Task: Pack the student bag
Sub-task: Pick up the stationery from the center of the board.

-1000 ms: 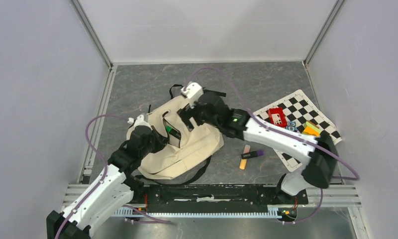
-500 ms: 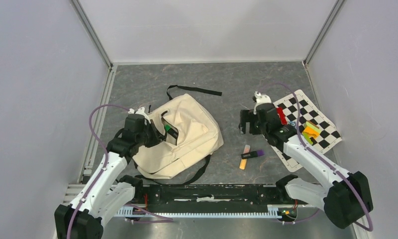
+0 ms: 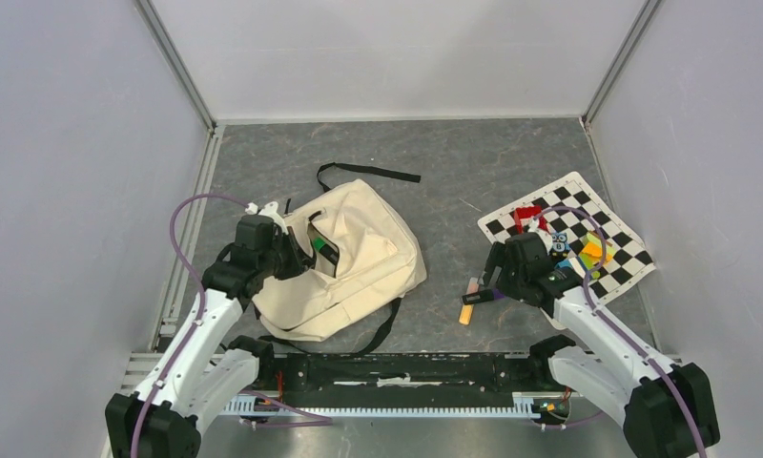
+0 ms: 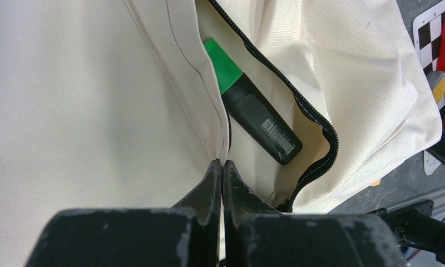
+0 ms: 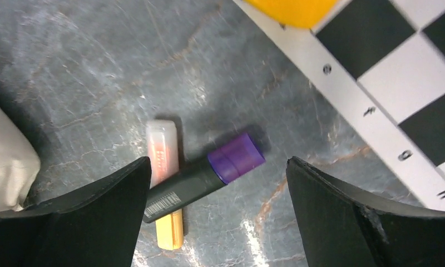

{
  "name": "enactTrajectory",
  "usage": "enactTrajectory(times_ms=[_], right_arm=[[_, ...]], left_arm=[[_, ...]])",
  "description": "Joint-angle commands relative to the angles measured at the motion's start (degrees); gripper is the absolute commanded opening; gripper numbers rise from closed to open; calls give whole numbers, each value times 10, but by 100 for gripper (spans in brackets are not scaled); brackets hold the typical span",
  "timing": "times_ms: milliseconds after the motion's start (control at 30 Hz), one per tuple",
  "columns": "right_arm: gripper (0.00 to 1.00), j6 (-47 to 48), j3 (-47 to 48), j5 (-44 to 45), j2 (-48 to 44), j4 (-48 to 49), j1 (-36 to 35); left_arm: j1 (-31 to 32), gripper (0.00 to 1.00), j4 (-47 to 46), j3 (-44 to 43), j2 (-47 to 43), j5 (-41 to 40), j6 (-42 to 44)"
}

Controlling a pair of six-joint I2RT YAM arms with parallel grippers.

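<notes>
The purple-capped highlighter lies below my right gripper's wide-open fingers. So the right gripper goes down next and closes where the purple cap meets the highlighter's black body [image 5: 216, 169].
The cream student bag [image 3: 359, 253] lies on the grey table, left of centre, its black zipper mouth held apart. My left gripper [image 3: 287, 256] is shut on the bag's opening edge [image 4: 217, 150]. A green-capped black highlighter [image 4: 248, 111] lies inside the bag [image 4: 348, 72]. My right gripper [image 3: 492, 277] hangs open above a purple-capped black highlighter [image 5: 203, 178] that lies across an orange highlighter [image 5: 164, 183] on the table. Its jaws stand wide on either side of them, touching neither.
A checkerboard mat [image 3: 573, 234] at the right carries a red block [image 3: 525, 218], a yellow piece [image 3: 595, 251] and small toys. Black bag straps [image 3: 368, 172] trail behind the bag and toward the front rail [image 3: 406, 367].
My right arm has swung away from the bag, toward the mat, and come down over the two highlighters on the table. The left gripper keeps its hold on the bag edge.
</notes>
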State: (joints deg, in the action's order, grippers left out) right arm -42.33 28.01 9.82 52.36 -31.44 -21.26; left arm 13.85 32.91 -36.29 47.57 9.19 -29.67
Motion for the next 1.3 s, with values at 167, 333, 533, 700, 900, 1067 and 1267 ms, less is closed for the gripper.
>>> enactTrajectory(times_ms=[167, 333, 533, 700, 900, 1067, 1267], right_arm=[[93, -163, -73, -63, -14, 32, 3], [91, -159, -71, -72, 19, 64, 2], [79, -133, -60, -50, 46, 90, 2], [68, -81, -43, -8, 78, 111, -5], [65, -41, -42, 21, 99, 119, -53], [50, -42, -63, 36, 101, 134, -78], [33, -35, -71, 54, 100, 136, -80]], left_arm=[[-7, 2, -14, -19, -12, -5, 29], [-7, 2, -16, -18, -19, -6, 29], [-7, 2, -15, -18, -24, -4, 29], [-7, 2, -16, -19, -27, -4, 29], [-7, 2, -15, -16, -29, -3, 28], [-7, 2, -14, -18, -30, -7, 29], [-7, 2, -13, -17, -37, -6, 28]])
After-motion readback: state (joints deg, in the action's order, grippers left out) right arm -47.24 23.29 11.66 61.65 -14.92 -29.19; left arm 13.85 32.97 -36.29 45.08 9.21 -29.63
